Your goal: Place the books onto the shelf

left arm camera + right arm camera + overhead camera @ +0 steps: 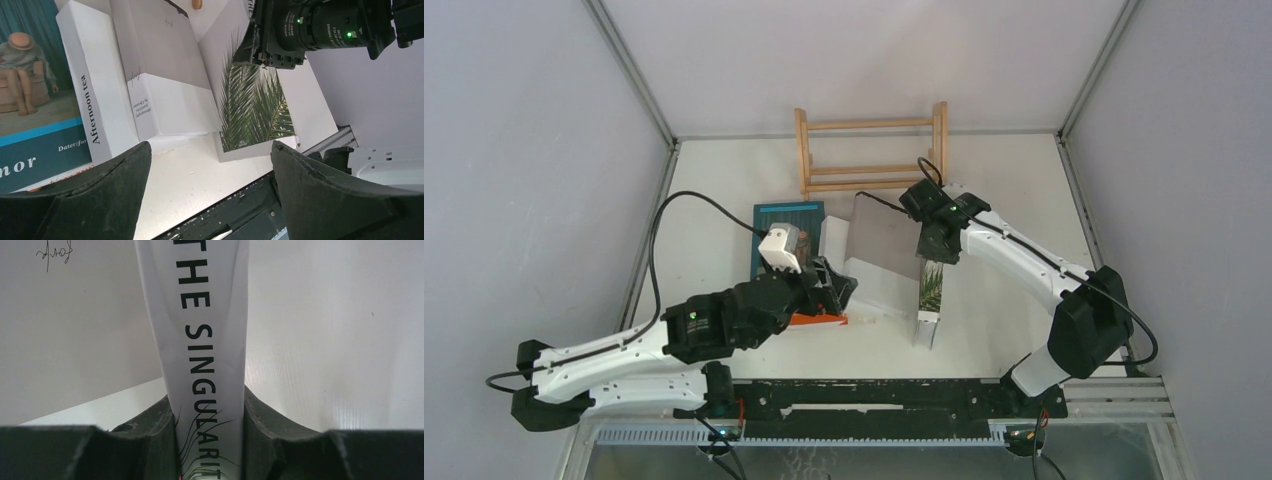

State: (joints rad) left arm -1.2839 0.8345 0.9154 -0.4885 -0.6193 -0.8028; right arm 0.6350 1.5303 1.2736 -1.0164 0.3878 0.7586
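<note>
My right gripper will lift next, carry the palm-leaf book outward and let it go on the shelf's empty end by this arm (916, 166). That end lies outward of my gripper.
The light-wood shelf (871, 155) stands at the back of the table. In front of it lie the teal "Humor" book (786, 214) (30, 100), a white "Afternoon tea" book (834, 240) (92, 90) and a grey book (886, 235) (160, 60) (75, 315). The white palm-leaf "The Singularity" book (931, 295) (255, 105) (205, 340) is up on its edge. My right gripper (936, 250) (209, 405) is shut on its spine at the far end. My left gripper (844, 290) (210, 150) hangs open and empty over bare table beside the orange book (819, 320).
Grey side walls with metal frame posts close in the table left and right. A black rail (884, 395) runs along the near edge behind the arm bases. The right arm's wrist (320, 25) shows in the left wrist view, above the palm-leaf book.
</note>
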